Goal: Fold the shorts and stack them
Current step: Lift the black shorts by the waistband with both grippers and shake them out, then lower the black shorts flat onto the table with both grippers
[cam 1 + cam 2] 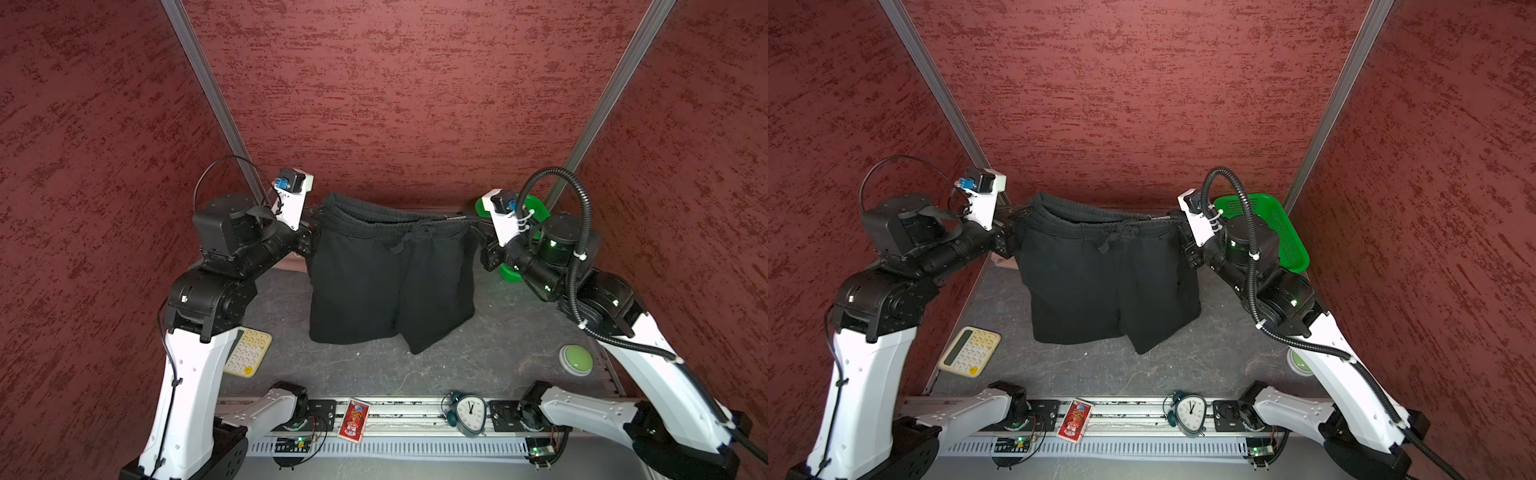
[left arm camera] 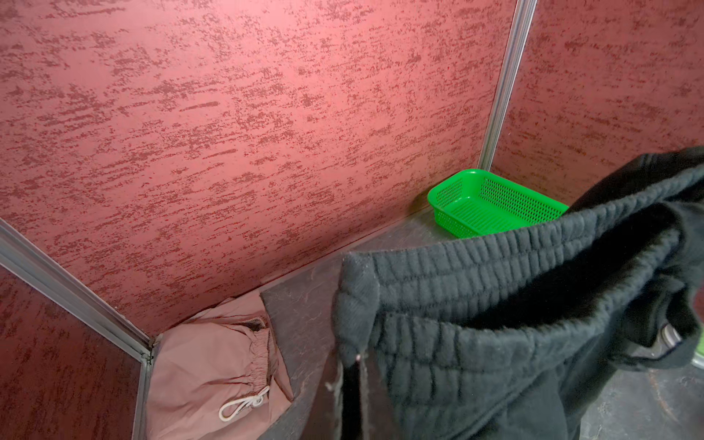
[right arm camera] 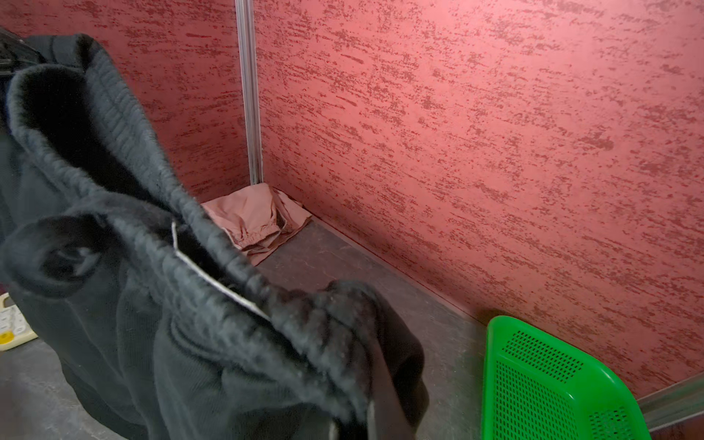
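Observation:
I need to lower the waistband corner in my left gripper onto the bare tabletop below, beside the pink shorts, and release it next, keeping the folded pair uncovered.
The black shorts hang spread out above the table, drawstring side facing the front. My left gripper is shut on the left end of the ribbed waistband. My right gripper is shut on the waistband's right end. The leg hems hang low near the middle of the table. The pink shorts lie folded in the back left corner, their gathered waistband and white cord showing. In a top view only a sliver of the pink shorts shows, behind the black pair.
A green mesh basket stands in the back right corner, behind my right arm. A cream calculator lies at the left front and a green button at the right front. A clock and a red card box sit on the front rail.

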Controlling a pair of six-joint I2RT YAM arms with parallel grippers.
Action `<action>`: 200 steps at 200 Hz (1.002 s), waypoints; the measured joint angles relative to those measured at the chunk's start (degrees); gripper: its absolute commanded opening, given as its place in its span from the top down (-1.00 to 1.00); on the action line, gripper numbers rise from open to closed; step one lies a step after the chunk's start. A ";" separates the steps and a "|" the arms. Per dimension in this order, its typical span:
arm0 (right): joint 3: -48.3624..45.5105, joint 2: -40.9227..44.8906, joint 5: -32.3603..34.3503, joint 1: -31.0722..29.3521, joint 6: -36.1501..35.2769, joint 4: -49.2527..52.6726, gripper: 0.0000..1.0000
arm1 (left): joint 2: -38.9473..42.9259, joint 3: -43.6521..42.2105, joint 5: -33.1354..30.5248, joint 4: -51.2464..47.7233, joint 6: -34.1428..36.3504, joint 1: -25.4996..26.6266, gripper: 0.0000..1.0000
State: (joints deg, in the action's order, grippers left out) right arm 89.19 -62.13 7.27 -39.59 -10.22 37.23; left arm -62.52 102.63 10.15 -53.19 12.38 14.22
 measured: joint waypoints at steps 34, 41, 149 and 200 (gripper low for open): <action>1.88 -0.94 1.05 -0.07 1.95 3.54 1.00 | -2.23 1.77 -3.08 -2.73 -2.12 0.26 1.00; 2.56 -1.88 2.01 -0.04 2.45 4.09 1.00 | -3.15 1.84 -3.93 -3.23 -2.60 0.33 1.00; -1.90 -30.40 -2.58 13.11 5.64 -2.71 1.00 | -24.06 -12.41 -9.77 11.28 -4.85 -1.44 1.00; 8.24 -50.82 -8.09 17.86 4.24 -10.16 0.96 | -44.06 -8.94 -9.40 21.99 -4.13 -5.57 0.85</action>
State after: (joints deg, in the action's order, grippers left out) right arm 97.43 -112.95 -0.82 -21.74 -5.98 27.07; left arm -106.59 93.69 0.75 -31.20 8.25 8.64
